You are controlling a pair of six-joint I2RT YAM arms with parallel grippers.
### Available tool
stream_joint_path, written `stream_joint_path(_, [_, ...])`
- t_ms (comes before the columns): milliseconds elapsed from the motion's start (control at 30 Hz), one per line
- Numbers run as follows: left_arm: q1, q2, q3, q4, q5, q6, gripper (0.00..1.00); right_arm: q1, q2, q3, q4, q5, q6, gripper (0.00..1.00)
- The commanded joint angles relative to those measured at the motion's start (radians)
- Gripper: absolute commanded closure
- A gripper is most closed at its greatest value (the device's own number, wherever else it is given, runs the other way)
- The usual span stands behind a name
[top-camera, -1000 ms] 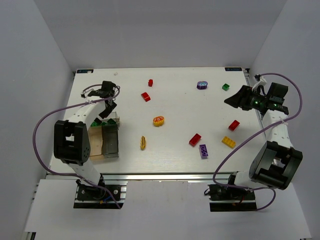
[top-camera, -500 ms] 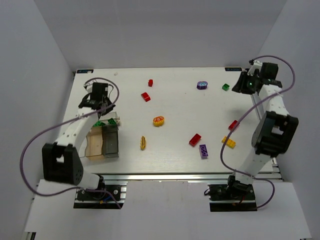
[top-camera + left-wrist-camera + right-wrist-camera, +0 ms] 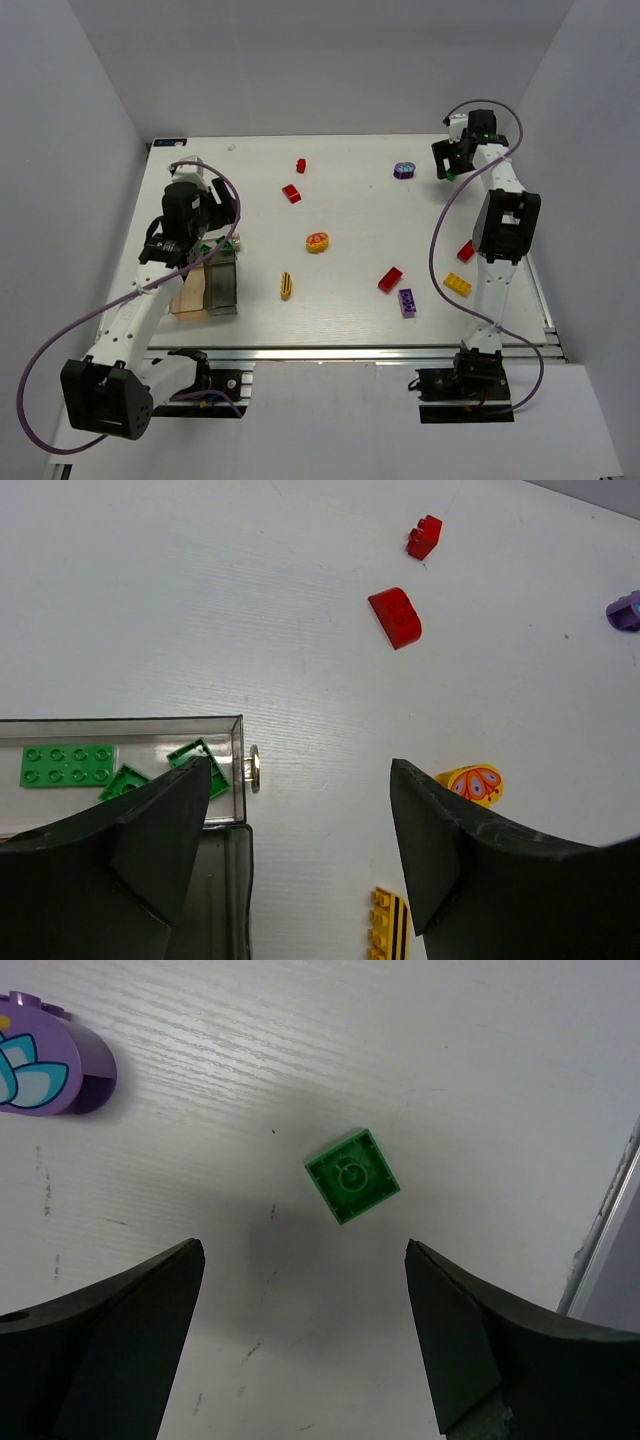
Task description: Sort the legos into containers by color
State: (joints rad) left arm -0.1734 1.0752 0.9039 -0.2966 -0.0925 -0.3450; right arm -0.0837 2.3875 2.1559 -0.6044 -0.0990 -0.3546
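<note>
The right gripper moves down open onto the small green lego (image 3: 450,177) (image 3: 352,1176) next, one finger to each side, since it lies on the tabletop clear of other legos.
My left gripper (image 3: 300,780) hangs open and empty above the table, beside the right end of the containers (image 3: 237,742). The clear bin holds a flat green plate (image 3: 66,765) and smaller green legos (image 3: 127,780). From above, this gripper (image 3: 218,235) sits over the containers (image 3: 210,285). A green brick (image 3: 352,1175) lies on the table just ahead of my open right gripper (image 3: 303,1255), untouched. From above, that gripper (image 3: 446,168) is at the far right corner, partly covering the brick.
Loose legos lie around: red ones (image 3: 291,193) (image 3: 301,166) (image 3: 390,279) (image 3: 467,251), a rounded purple one (image 3: 404,170), a rounded yellow one (image 3: 317,241), a striped yellow one (image 3: 287,285), purple (image 3: 407,302) and yellow (image 3: 457,284) bricks. The table's right edge (image 3: 600,1250) runs close by.
My right gripper has swung to the far side and leftward, ending above the green brick. My left arm has pulled back a little, its gripper now over the end of the containers.
</note>
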Motion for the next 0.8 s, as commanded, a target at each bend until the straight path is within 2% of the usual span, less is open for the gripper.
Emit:
stream_joint_path(0, [-0.005, -0.011, -0.013, 0.027, 0.016, 0.028, 0.18, 0.005, 0.012, 0.033, 0.044, 0.076, -0.099, 0.13])
stream_joint_path(233, [-0.005, 0.0, -0.014, 0.028, 0.017, 0.028, 0.18, 0.015, 0.108, 0.053, 0.094, 0.147, -0.119, 0.11])
stream_joint_path(467, [-0.005, 0.017, -0.016, 0.025, 0.014, 0.026, 0.18, 0.012, 0.16, 0.084, 0.124, 0.11, -0.104, 0.12])
stream_joint_path(667, [-0.005, 0.025, -0.017, 0.024, -0.003, 0.026, 0.18, 0.007, 0.18, 0.088, 0.146, 0.045, -0.081, 0.21])
stream_joint_path(767, [-0.005, 0.028, -0.016, 0.022, -0.009, 0.027, 0.18, 0.002, 0.193, 0.097, 0.134, 0.03, -0.076, 0.33])
